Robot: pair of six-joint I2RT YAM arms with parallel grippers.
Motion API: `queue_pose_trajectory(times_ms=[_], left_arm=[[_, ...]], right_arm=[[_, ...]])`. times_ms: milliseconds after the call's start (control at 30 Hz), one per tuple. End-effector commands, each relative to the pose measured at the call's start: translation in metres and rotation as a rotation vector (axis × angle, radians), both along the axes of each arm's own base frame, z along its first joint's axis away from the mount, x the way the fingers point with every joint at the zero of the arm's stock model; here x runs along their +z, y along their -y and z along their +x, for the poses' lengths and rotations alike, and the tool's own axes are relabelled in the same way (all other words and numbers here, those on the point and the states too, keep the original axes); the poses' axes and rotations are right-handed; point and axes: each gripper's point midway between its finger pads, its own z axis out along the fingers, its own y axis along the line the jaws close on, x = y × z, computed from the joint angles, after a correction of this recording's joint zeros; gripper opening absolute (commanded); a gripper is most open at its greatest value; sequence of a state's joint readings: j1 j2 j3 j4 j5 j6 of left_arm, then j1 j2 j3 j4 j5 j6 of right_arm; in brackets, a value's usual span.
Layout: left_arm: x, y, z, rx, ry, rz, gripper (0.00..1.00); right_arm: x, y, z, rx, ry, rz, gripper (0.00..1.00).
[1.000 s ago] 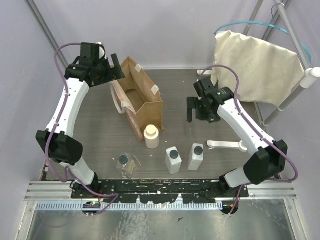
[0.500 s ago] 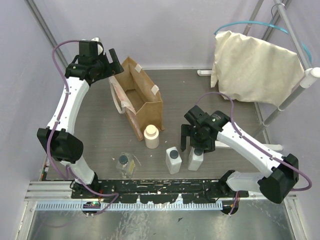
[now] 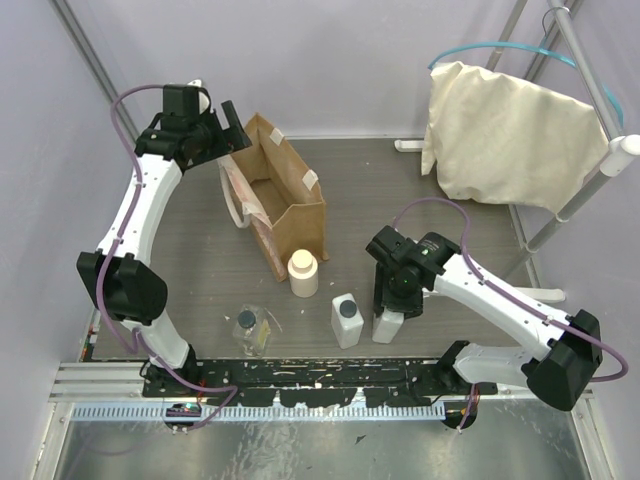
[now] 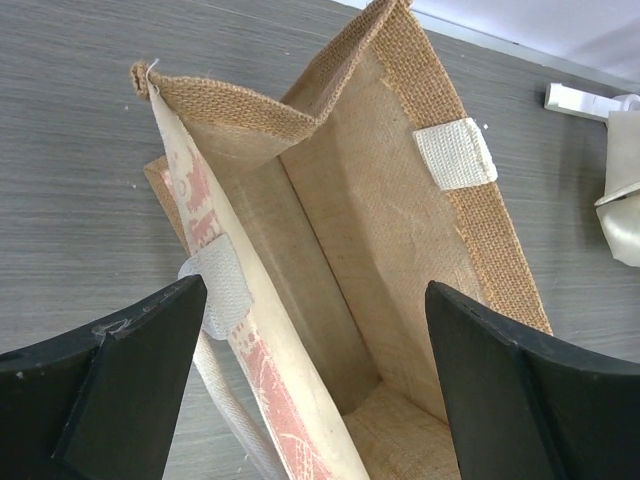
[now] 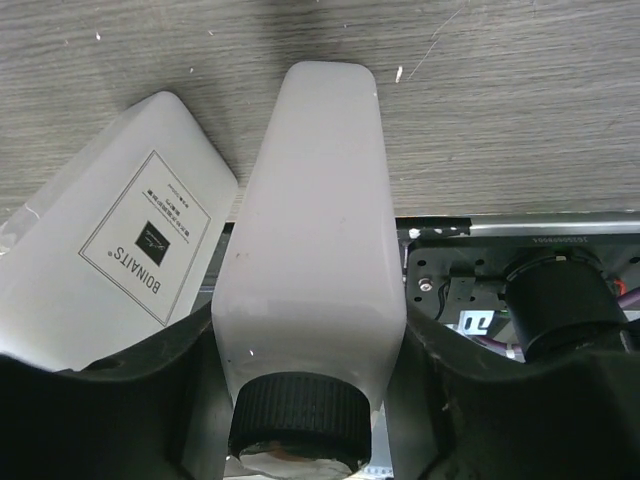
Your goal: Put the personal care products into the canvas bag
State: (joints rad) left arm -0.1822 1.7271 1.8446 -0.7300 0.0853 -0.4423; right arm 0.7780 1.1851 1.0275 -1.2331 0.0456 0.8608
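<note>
My right gripper should next rise, lower the bottle outward and to its left in the top view into the bag's opening (image 3: 277,190), and release it there.
My right gripper (image 3: 393,292) is shut on the right-hand white bottle (image 3: 387,323), its fingers pressed against both sides just below the black cap (image 5: 298,415). In the right wrist view that bottle (image 5: 310,230) fills the gap between the fingers, and the second white bottle (image 5: 110,260) stands beside it, as it does from above (image 3: 346,320). The cream bottle (image 3: 303,273) stands by the canvas bag (image 3: 292,200). The clear-wrapped item (image 3: 250,326) lies near the front. My left gripper (image 3: 228,124) hangs open over the bag's far left corner, the bag's inside (image 4: 400,220) showing below.
A cream cloth sheet (image 3: 510,130) with teal cord hangs on a rack at the back right. A white part (image 3: 408,145) lies below it, and another white piece (image 3: 545,293) shows past my right arm. The arms' black base rail (image 5: 520,250) runs just in front of the bottles.
My right arm swung down toward the front onto the right white bottle and its jaws closed on it. The left arm barely shifted and stays open.
</note>
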Motion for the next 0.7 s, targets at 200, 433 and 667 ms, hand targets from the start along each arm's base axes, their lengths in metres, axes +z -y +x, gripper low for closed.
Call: queue_pose_trajectory(times_ms=[200,433,667], left_arm=[[0.009,-0.001,-0.002,-0.003,0.034,-0.006,0.98],[0.008,-0.020,-0.009,0.041,0.009,0.009,0.98],[0.007,-0.042,-0.020,0.088,0.006,0.015,0.98]], right_arm=[[0.063,0.009,0.061,0.060,0.262,-0.147,0.03],[0.171,0.030,0.148,0.059,0.566,-0.324,0.01],[0.247,-0.003,0.233,0.114,0.860,-0.131,0.01]])
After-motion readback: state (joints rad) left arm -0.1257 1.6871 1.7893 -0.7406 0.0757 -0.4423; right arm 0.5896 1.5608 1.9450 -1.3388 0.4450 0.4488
